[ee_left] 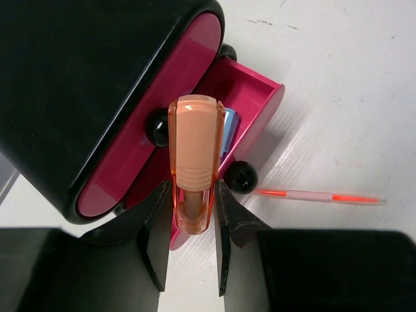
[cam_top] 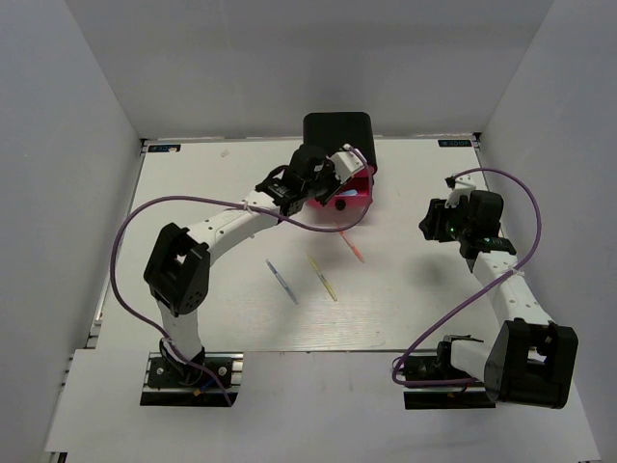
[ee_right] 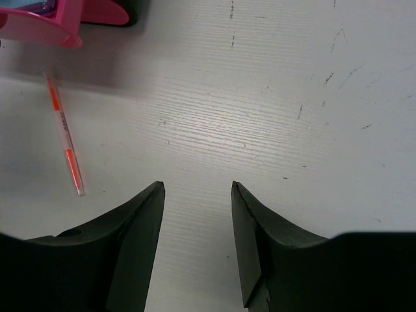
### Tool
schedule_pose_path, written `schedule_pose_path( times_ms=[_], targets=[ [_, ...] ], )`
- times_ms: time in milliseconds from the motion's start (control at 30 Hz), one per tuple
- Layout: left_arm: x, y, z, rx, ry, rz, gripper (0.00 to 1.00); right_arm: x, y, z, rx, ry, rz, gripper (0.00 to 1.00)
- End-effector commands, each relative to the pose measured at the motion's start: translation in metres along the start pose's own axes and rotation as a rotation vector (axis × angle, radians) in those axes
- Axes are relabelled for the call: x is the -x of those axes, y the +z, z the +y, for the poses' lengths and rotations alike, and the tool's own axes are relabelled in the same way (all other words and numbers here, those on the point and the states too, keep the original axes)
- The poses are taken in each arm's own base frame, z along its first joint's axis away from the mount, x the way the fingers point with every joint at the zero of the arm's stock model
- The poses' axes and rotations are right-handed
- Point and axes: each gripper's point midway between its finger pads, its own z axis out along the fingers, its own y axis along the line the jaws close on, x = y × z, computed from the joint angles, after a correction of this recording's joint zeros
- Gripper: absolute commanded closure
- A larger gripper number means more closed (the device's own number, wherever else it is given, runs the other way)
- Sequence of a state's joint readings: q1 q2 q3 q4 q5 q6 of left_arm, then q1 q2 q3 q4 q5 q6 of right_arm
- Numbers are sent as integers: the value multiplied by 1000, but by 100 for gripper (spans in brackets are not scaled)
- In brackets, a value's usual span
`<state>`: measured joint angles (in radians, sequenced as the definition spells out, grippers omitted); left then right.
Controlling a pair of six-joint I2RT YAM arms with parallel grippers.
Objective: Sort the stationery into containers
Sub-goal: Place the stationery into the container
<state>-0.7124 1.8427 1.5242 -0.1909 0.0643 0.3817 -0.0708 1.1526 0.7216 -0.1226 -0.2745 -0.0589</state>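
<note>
Next, my left gripper goes down into the open drawer beside the blue marker and lets go of the orange marker [ee_left: 194, 156], as the drawer already holds a marker.
The black cabinet [cam_top: 337, 130] stands at the back middle with one pink drawer [ee_left: 263, 97] pulled open. My left gripper [ee_left: 192, 201] is shut on a chunky orange marker [ee_left: 194, 156] and holds it over the open drawer; it can't be made out in the top view [cam_top: 335, 188]. A blue marker [ee_left: 229, 127] lies in that drawer. A thin orange pen [cam_top: 353, 248] lies on the table just in front of the drawer. A yellow pen [cam_top: 322, 278] and a blue-grey pen [cam_top: 282, 282] lie nearer the front. My right gripper [ee_right: 197, 188] is open and empty over bare table, right of the cabinet.
Round black knobs [ee_left: 242, 177] stick out from the drawer fronts. White walls close the table on three sides. The orange pen also shows in the right wrist view [ee_right: 65, 133], left of my right gripper, below the drawer's corner [ee_right: 45, 29].
</note>
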Motion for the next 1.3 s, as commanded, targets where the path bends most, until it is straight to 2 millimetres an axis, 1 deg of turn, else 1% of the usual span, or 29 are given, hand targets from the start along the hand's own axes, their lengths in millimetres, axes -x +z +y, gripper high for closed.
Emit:
schedule_pose_path(
  times_ms=[0,33,67,200,233,267,333,400,433,467,500,600,633,733,767,800,833,867,900,933,1000,1033,1067,1100,1133,1167,1200,1233,1267],
  targets=[
    [-2,7,12,27,28,-23,83,11,0,3,21,-12,-48,48],
    [-8,10,11,30,27,-8,83,11,-1,4,24,-13,-49,48],
    [-8,10,18,43,23,-13,82,11,-1,3,21,-15,-49,48],
    [-14,18,18,50,23,-5,79,9,-1,3,21,-15,-45,48],
    [-17,17,24,67,19,2,79,11,-1,3,21,-16,-46,48],
    [-14,18,25,72,20,-9,78,9,-1,3,21,-14,-42,48],
    [-23,21,24,73,18,11,76,9,-1,4,23,-14,-42,48],
    [-21,21,25,77,19,3,73,10,-1,5,27,-15,-45,48],
    [-17,21,26,80,19,-5,69,10,-1,3,23,-13,-44,48],
    [-18,20,28,89,19,-2,67,8,0,3,23,-11,-38,48],
    [-18,20,28,89,19,-2,65,11,0,4,26,-14,-47,48],
    [-20,20,26,85,10,6,53,11,0,5,30,-13,-44,48],
    [-24,20,25,82,9,15,50,13,0,5,33,-16,-50,48],
    [-24,20,25,82,9,15,43,12,0,5,38,-14,-45,48],
    [-20,18,26,85,10,6,42,11,1,7,44,-14,-40,48],
    [-24,18,24,82,9,15,42,13,0,7,44,-17,-46,48],
    [-24,18,24,82,9,15,39,13,0,8,52,-16,-47,48],
    [-18,16,27,89,10,-3,39,14,0,8,55,-23,-48,48],
    [-18,15,28,99,10,1,38,14,0,10,63,-31,-49,48],
    [-13,11,30,104,1,-11,38,15,0,14,97,-49,-54,48],
    [14,0,40,128,5,-69,38,13,-1,25,162,-85,-48,48],
    [21,-4,37,125,-5,-84,37,11,-6,47,309,-175,-64,48],
    [42,-15,43,143,-28,-135,37,4,-9,57,374,-203,-57,47],
    [54,-23,47,152,-43,-164,35,-2,-16,76,496,-230,-59,47],
    [61,-31,50,167,-67,-180,33,-4,-19,84,568,-336,-94,46],
    [68,-37,49,166,-140,-203,33,-9,-21,89,605,-355,-95,46],
    [81,-55,52,181,-193,-240,33,-11,-25,98,662,-386,-119,46],
    [83,-65,55,187,-250,-257,33,-10,-25,102,688,-393,-127,46],
    [68,-68,47,185,-367,-229,33,-7,-23,106,699,-408,-141,46]
  ],
)
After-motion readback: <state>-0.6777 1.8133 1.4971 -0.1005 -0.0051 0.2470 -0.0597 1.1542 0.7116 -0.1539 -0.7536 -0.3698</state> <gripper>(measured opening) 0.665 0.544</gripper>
